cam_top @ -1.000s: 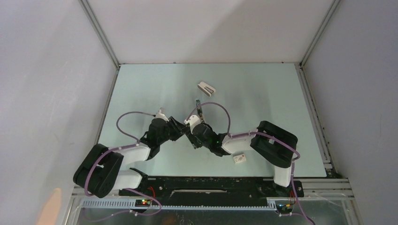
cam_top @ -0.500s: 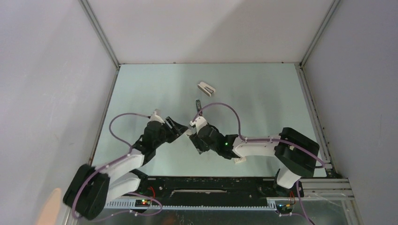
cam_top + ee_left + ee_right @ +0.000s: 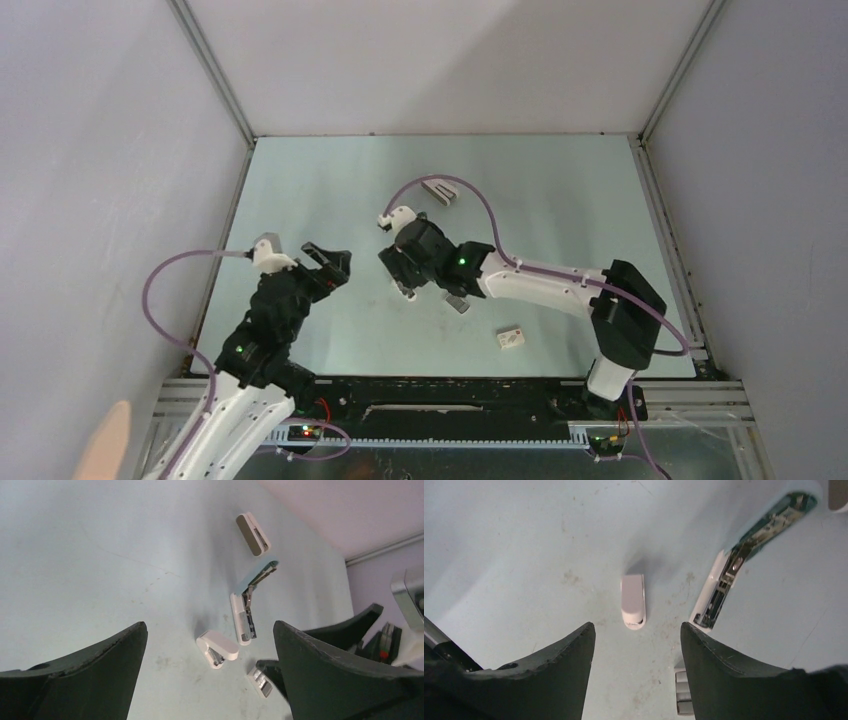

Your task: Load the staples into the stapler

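My right gripper comes down onto its rounded near end (image 3: pixel 409 295) (image 3: pixel 634 617) next and closes there, as the short white stapler lines up with the gap between my fingers.
The stapler (image 3: pixel 243 621) lies on the table hinged open, its pale green top (image 3: pixel 260 574) swung away from the white base. The right wrist view shows the stapler (image 3: pixel 719 592) ahead and to the right. The staples (image 3: pixel 261 682), a small grey ribbed block, lie flat beside the right gripper's lower finger. In the right wrist view the staples (image 3: pixel 681 692) are half hidden behind the right finger. My left gripper (image 3: pixel 210 625) (image 3: pixel 326 260) is wide open and empty, well left of these things. My right gripper (image 3: pixel 637 625) (image 3: pixel 398 272) is open over bare table, holding nothing.
A short white stapler (image 3: pixel 218 649) (image 3: pixel 633 601) lies just left of the open one. A white wedge-shaped stapler (image 3: pixel 440 190) (image 3: pixel 253 526) sits farther back. A small white box with a red mark (image 3: pixel 511 339) lies near the front, right of centre.
The two grippers were close together at the table's middle. The left arm has drawn back to the left and opened wide. The right arm has moved toward the back of the table, with its jaws wider.
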Robot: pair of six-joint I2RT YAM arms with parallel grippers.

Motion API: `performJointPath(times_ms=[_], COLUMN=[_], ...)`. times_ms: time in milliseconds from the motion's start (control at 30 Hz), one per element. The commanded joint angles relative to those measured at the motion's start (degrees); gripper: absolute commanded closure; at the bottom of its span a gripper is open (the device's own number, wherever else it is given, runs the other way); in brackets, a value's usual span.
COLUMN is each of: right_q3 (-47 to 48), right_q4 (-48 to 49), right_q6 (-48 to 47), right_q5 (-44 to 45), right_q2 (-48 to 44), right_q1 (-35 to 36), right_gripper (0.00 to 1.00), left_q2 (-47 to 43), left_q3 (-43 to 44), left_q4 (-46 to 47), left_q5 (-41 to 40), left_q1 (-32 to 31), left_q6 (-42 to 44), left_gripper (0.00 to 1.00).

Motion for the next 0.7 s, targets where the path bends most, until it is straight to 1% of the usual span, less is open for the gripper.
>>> performJointPath(times_ms=[0,133,200,300,400,533,633,667], right_q3=[8.76,15.07,17.36,19.63,21.01,23.04,23.54,23.52], right_q4=[-9.24,-14.31,-15.78,-16.54,-16.78,-17.86,-18.24,-18.28], right_q6=[-2.11,-2.76,-3.17,-3.64,-3.93,-4.10,-4.09,-4.04], right_q5=[-4.17,-5.90,-6.43,-7.25,-7.72,-8.28,-8.57,-8.56], right_q2=[5.34,10.81,12.85,14.95,16.65,19.28,20.39,20.57], right_q1=[-1.70,-2.17,-2.29,-2.30,-2.26,-2.38,-2.38,-2.41], right_gripper=[0.35,0.38,0.41,0.46,0.50,0.56,0.60,0.61], left_q2=[-1.68,-1.34,-0.43,0.76,1.44,1.85,1.20,0.85], left_q3=[6.36,11.95,15.08,20.19,23.09,23.52,21.36,20.65], left_q4=[-13.67,-17.97,-20.16,-23.54,-24.54,-23.72,-21.32,-20.42], left_q5=[-6.29,-5.02,-4.53,-4.30,-3.19,-2.83,-3.57,-2.71], left_q1=[0.18,0.18,0.18,0.18,0.18,0.18,0.31,0.62], left_q6=[4.41,7.23,10.37,14.90,20.04,24.60,25.17,25.23], left_gripper=[0.00,0.00,0.00,0.00,0.00,0.00,0.00,0.00])
